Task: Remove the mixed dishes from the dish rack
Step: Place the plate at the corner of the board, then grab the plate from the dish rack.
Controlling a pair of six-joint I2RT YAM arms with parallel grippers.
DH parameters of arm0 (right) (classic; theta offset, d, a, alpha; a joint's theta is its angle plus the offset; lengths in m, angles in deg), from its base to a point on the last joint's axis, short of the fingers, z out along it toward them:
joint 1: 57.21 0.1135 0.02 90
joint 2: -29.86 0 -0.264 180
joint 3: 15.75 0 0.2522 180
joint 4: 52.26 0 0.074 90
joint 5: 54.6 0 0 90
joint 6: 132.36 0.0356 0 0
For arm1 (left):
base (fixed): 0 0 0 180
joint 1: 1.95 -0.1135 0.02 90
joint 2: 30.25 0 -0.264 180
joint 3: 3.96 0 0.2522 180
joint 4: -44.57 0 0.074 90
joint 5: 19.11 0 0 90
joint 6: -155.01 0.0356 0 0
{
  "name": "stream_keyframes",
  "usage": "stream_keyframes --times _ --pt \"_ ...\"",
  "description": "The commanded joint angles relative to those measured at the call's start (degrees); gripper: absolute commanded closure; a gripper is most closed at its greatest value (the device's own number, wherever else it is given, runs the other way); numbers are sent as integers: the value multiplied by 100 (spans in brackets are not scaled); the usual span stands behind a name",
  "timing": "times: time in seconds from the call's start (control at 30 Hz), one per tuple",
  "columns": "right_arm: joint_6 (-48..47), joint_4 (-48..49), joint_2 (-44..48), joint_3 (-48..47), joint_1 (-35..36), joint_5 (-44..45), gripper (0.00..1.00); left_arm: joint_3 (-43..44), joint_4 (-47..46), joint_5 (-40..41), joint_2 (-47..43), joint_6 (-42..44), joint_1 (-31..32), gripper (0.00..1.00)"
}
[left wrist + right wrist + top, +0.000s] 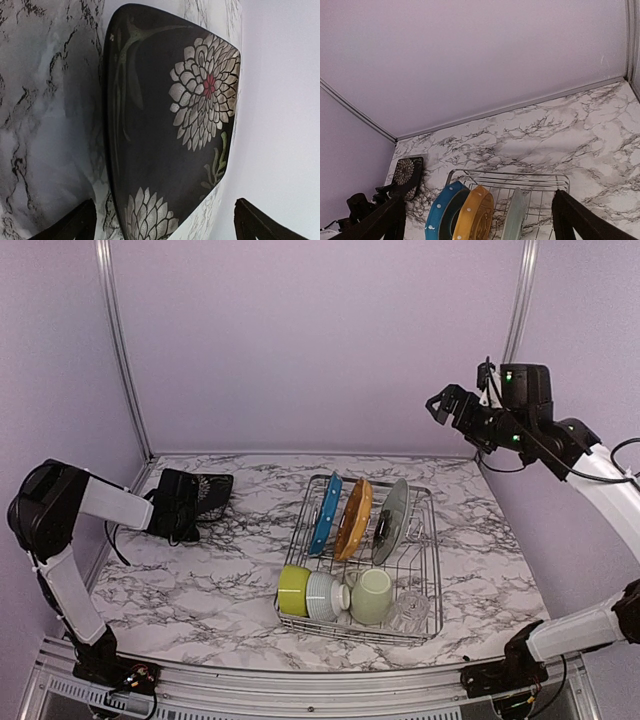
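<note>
I will next bring my right gripper down to the left in the top view and tilt it over the grey-green plate's upper rim (402,484) (518,191), which is clear below it.
The black plate (207,490) with a white flower pattern lies on the marble table at the far left; it fills the left wrist view (165,125). My left gripper (188,508) is open, its fingertips (75,225) wide apart on either side of the plate's near edge (165,220), not touching it. The dish rack (428,540) holds the blue dotted plate (325,512), orange plate (353,520) and grey-green plate (391,520) upright, with the lime-green bowl (293,590), white ribbed bowl (322,596), pale green mug (372,597) and clear glass (411,610) in front. My right gripper (441,405) is open and empty, high above the rack's far right.
The right wrist view looks down on the rack (510,176), the three upright plates and the black plate (406,172). Purple walls close the table at the back and sides. Bare marble (200,590) lies left of the rack.
</note>
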Motion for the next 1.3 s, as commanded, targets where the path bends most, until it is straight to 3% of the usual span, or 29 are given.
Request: stream_keyframes --times 0.0,0.2,0.47,0.63,1.03,1.27 --pt "83 -748 -308 -563 -19 -199 2 244 848 -69 -508 553 62 1" --pt "204 -1573 -678 -942 55 -452 2 489 1909 375 -1461 1903 288 1" --pt "503 -2629 -1089 -1388 414 -255 2 540 2088 1156 -3127 4487 359 1" --pt "775 -3054 -1358 -1387 638 -365 1 1131 2855 1541 -3538 5275 354 1" --pt "1267 -2764 -1888 -895 679 -991 4 1279 2842 1513 -3936 5555 356 1" --pt "1274 -2753 -2350 -977 665 -872 9 1279 2865 1707 -4059 5631 355 1"
